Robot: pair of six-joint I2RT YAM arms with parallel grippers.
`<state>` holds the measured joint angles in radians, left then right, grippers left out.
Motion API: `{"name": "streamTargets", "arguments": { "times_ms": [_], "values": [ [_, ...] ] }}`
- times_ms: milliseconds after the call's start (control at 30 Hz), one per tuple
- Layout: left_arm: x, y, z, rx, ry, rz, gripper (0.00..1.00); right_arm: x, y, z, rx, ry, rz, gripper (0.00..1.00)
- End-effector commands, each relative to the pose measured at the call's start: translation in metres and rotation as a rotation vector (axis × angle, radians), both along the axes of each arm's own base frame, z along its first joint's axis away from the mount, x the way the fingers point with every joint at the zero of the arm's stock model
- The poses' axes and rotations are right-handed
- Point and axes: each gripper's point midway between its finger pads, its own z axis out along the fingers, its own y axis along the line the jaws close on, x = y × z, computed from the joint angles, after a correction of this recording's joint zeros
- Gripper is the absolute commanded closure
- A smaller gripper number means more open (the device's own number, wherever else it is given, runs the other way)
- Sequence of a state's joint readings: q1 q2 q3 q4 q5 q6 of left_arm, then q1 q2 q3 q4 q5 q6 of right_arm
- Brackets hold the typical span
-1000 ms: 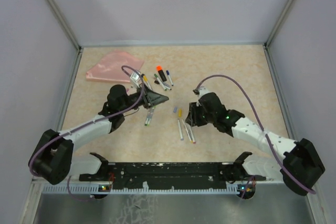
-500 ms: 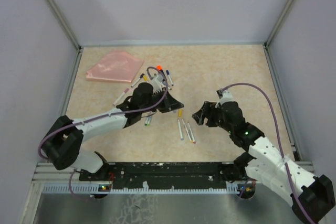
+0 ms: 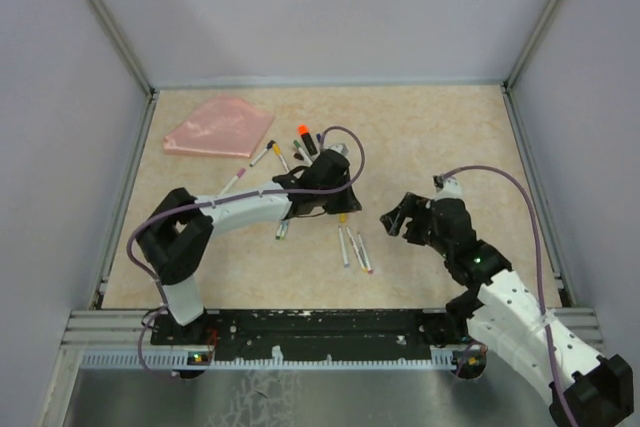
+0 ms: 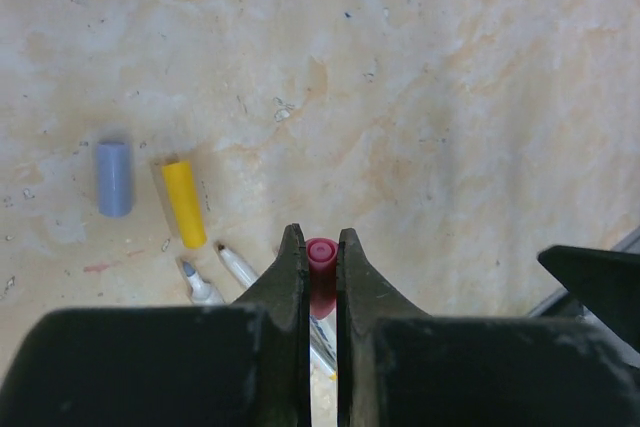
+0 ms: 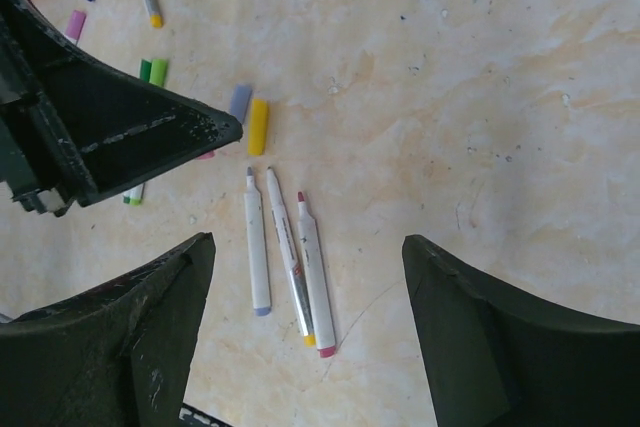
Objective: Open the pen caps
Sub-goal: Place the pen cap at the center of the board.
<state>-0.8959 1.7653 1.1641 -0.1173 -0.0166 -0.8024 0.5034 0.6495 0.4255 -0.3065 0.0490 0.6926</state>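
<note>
The grey-blue and yellow caps already lie side by side, so my left gripper lowers to the bare table beside the yellow cap and opens next.
My left gripper is shut on a small pink-red pen cap and hovers above the table centre. Just beyond it lie a grey-blue cap and a yellow cap. Three uncapped white pens lie side by side below those caps, between the tips of my right gripper. That gripper is open wide, holds nothing and sits right of the pens. An orange cap and more pens lie further back.
A flat pink pouch lies at the back left. Green caps and a pink cap lie scattered left of the left gripper. Grey walls close in the table on three sides.
The left arm has stretched to the right, carrying the pink-red cap to the table centre. The right gripper has opened wide and drawn back to the right, away from the pens.
</note>
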Motion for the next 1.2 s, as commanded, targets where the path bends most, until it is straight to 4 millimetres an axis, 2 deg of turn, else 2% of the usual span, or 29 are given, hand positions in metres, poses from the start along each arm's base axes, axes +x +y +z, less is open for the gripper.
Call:
{"name": "streamTargets", "arguments": {
  "times_ms": [0, 233, 600, 833, 1000, 1167],
  "values": [
    [0.005, 0.006, -0.026, 0.142, 0.023, 0.011, 0.97, 0.003, -0.011, 0.004, 0.024, -0.020, -0.065, 0.24],
    [0.010, -0.004, -0.044, 0.185, 0.053, -0.004, 0.91, 0.001, -0.014, 0.003, 0.031, -0.018, -0.079, 0.24],
    [0.008, 0.002, -0.065, 0.247, 0.087, -0.003, 0.73, 0.001, -0.014, 0.002, 0.045, -0.016, -0.080, 0.24],
    [0.008, 0.003, -0.071, 0.267, 0.097, -0.005, 0.69, 0.001, -0.014, 0.002, 0.050, -0.015, -0.080, 0.24],
    [0.010, 0.002, -0.067, 0.270, 0.085, -0.013, 0.69, 0.000, -0.013, 0.001, 0.054, -0.012, -0.076, 0.24],
    [0.018, -0.006, -0.038, 0.235, 0.019, -0.044, 0.67, 0.000, -0.012, 0.002, 0.062, -0.015, -0.068, 0.24]
  ]
}}
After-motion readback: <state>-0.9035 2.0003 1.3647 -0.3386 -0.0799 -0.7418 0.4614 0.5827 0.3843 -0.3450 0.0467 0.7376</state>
